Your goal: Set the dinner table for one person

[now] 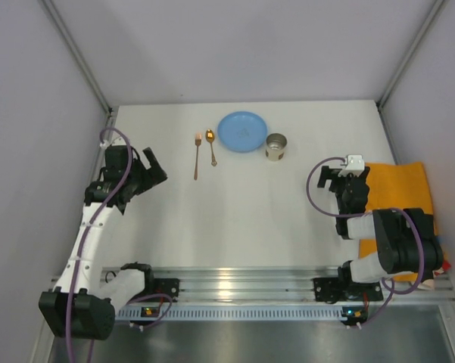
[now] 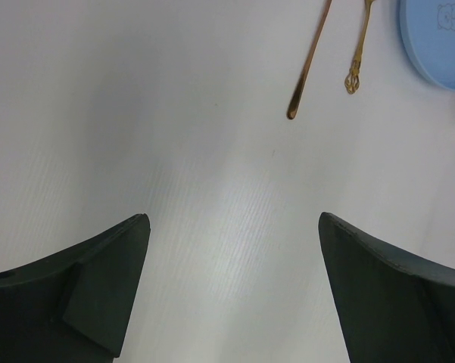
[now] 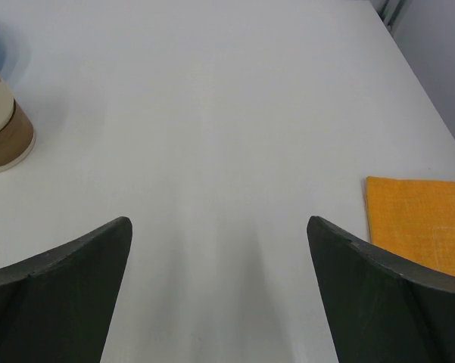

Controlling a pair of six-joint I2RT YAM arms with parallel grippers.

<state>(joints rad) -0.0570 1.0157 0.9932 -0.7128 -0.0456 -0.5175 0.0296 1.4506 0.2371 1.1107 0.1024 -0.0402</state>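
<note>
My right gripper lifts toward the wall beside the placemat [image 1: 400,197] next, then turns down onto the placemat's edge facing the cup [image 1: 275,147], since bare table borders that edge.
The white dinner table [image 1: 257,204] fills the top view. At its far middle lie a gold fork [image 1: 197,156], a gold spoon [image 1: 211,146], a blue plate [image 1: 242,131] and a beige cup [image 1: 275,147]. An orange placemat [image 1: 400,197] lies at the right edge. My left gripper [image 1: 155,168] is open and empty over bare table at the left; its view shows the fork handle [image 2: 309,64], the spoon handle [image 2: 357,54] and the plate [image 2: 437,38]. My right gripper [image 1: 343,180] is open and empty just left of the placemat [image 3: 420,223], with the cup [image 3: 4,125] to its far left.
Grey walls close in the table on the left, back and right. The metal rail [image 1: 242,286] with both arm bases runs along the near edge.
</note>
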